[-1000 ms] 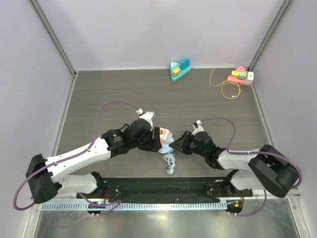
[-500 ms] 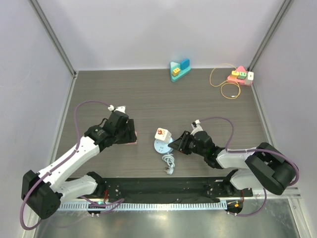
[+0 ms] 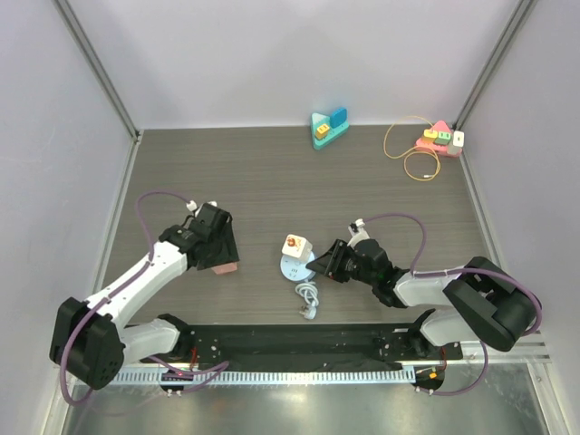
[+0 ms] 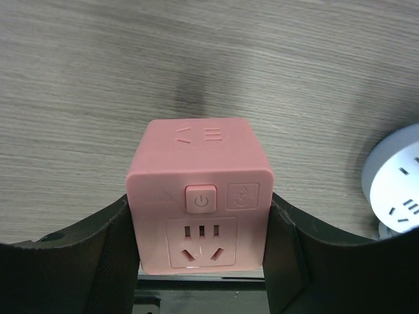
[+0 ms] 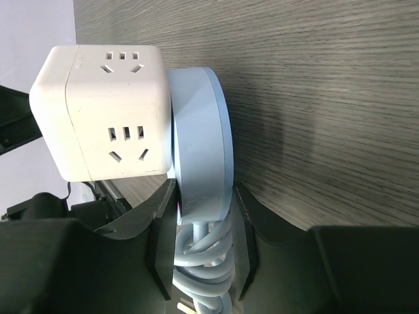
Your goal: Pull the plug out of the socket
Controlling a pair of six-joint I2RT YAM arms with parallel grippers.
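The plug in my left gripper already hangs clear of the socket. I will next lower the plug onto the bare tabletop beneath it and let it go there.
The plug, a pink cube (image 4: 201, 203) with a power button and pin holes on its face, is clamped between the black fingers (image 4: 98, 261) of my left gripper (image 4: 201, 261). In the top view the plug (image 3: 225, 266) sits left of centre, well apart from the socket. The socket is a round pale-blue disc (image 3: 292, 268) with a white cube (image 3: 296, 245) attached to it. My right gripper (image 5: 200, 242) is shut on the disc's rim (image 5: 200, 144), above its coiled cable (image 5: 200, 275). The white cube (image 5: 108, 111) sticks out at the back.
The socket's coiled cable and plug end (image 3: 310, 299) lie near the black front rail (image 3: 299, 340). At the back stand a teal block toy (image 3: 328, 128) and a pink block toy (image 3: 439, 139) with a looped yellow cord (image 3: 412, 154).
My left arm has swung left and carried the pink plug away from the round socket, which it was against a second ago. The right gripper has kept the socket in place.
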